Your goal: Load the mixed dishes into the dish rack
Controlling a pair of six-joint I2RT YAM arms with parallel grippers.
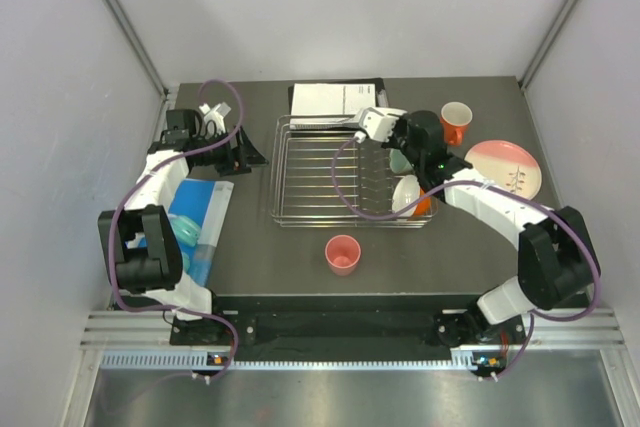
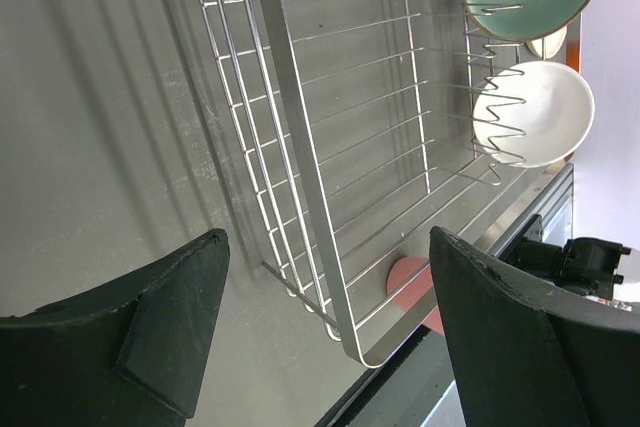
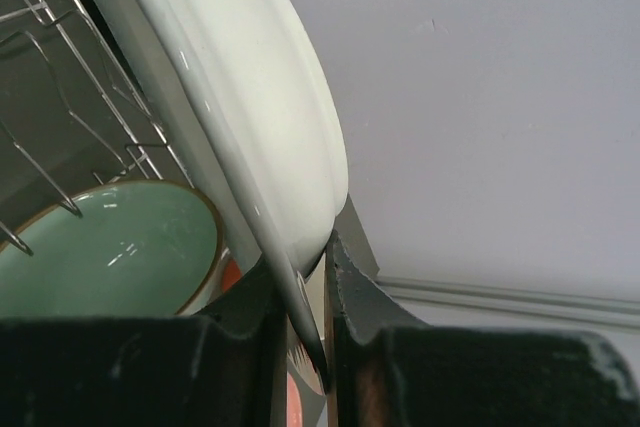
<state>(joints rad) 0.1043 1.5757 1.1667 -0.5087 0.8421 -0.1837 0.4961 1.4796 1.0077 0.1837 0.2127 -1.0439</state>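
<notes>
I should next lower the white plate (image 3: 250,77) with my right gripper, slightly outward, into the far corner of the rack. Then I should let go of it.
The silver wire dish rack (image 1: 315,182) stands mid-table. A mint-green bowl (image 1: 399,160) and an orange-outside, white-inside bowl (image 1: 409,194) stand on edge at its right end. My right gripper (image 1: 392,130) is over the rack's far right corner. In the right wrist view it (image 3: 305,257) is shut on the rim of a white bowl (image 3: 250,77), tilted above the green bowl (image 3: 110,247). The orange mug (image 1: 456,122), pale pink plate (image 1: 505,169) and pink cup (image 1: 342,254) sit on the table. My left gripper (image 1: 245,152) is open and empty left of the rack (image 2: 300,147).
A blue sheet (image 1: 197,215) with teal pieces lies at the left, by the left arm. A white printed paper on a black board (image 1: 330,99) lies behind the rack. Enclosure walls stand close on both sides and behind.
</notes>
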